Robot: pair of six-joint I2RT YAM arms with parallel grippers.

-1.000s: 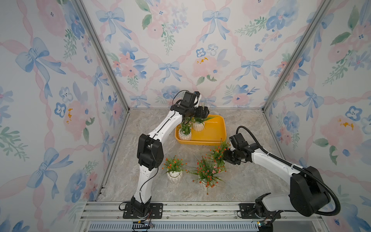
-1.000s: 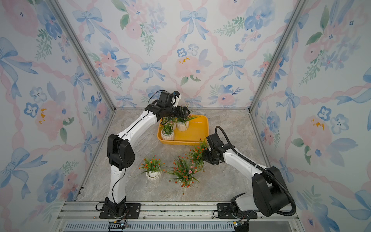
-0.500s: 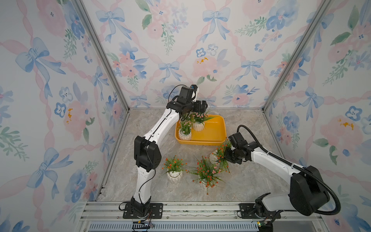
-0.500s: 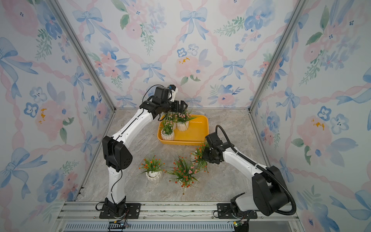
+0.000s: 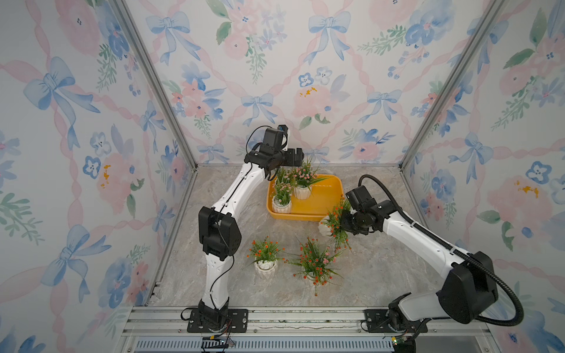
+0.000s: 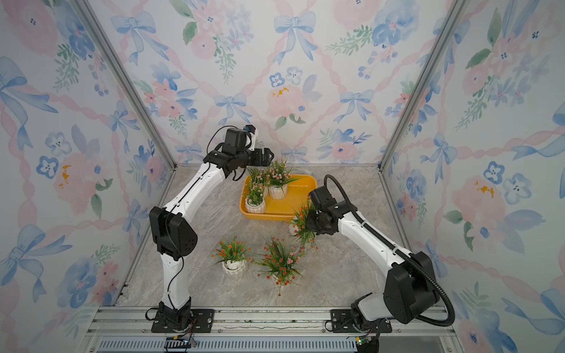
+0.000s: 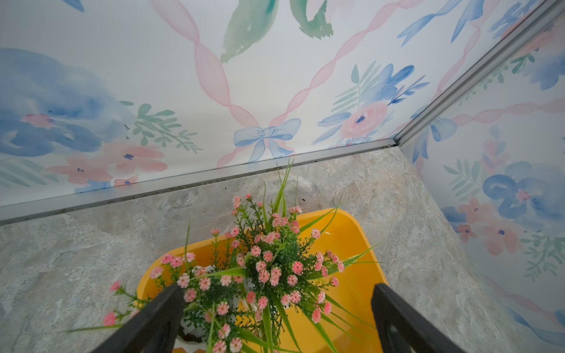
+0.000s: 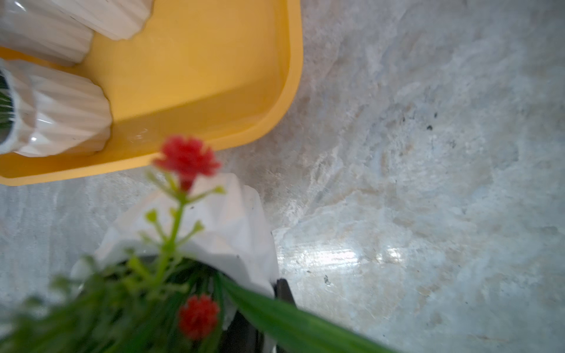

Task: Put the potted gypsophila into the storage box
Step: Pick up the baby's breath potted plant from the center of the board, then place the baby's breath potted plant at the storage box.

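My right gripper carries its pot outward over the box's near rim next and releases it, since the box's bare bottom [image 5: 299, 208] [image 8: 144, 120] beside the front white pot lies outward.
The yellow storage box [image 5: 305, 217] stands at the back of the table and holds three pink potted gypsophila [image 5: 302, 192] in white ribbed pots. My left gripper [image 5: 298, 157] hangs open above the box's back left corner, its fingers [image 7: 165, 305] either side of the pink blooms [image 7: 269, 269] below, touching nothing. My right gripper [image 5: 344, 221] is shut on the rim of an orange-red potted gypsophila [image 5: 324, 227]. That pot is tilted just outside the box's front right corner [image 8: 287, 101]. One finger [image 8: 282, 290] shows against the pot's [image 8: 220, 220] wall.
Two more potted gypsophila stand on the marble table in front, one orange-red [image 5: 265, 262] and a bushier one [image 5: 315, 269] to its right. Flowered walls close in the back and both sides. The box's right half [image 6: 301, 195] holds no pot.
My right gripper closed on the orange-red pot and tipped it toward the box. My left gripper rose up and back from the pots in the box, staying open.
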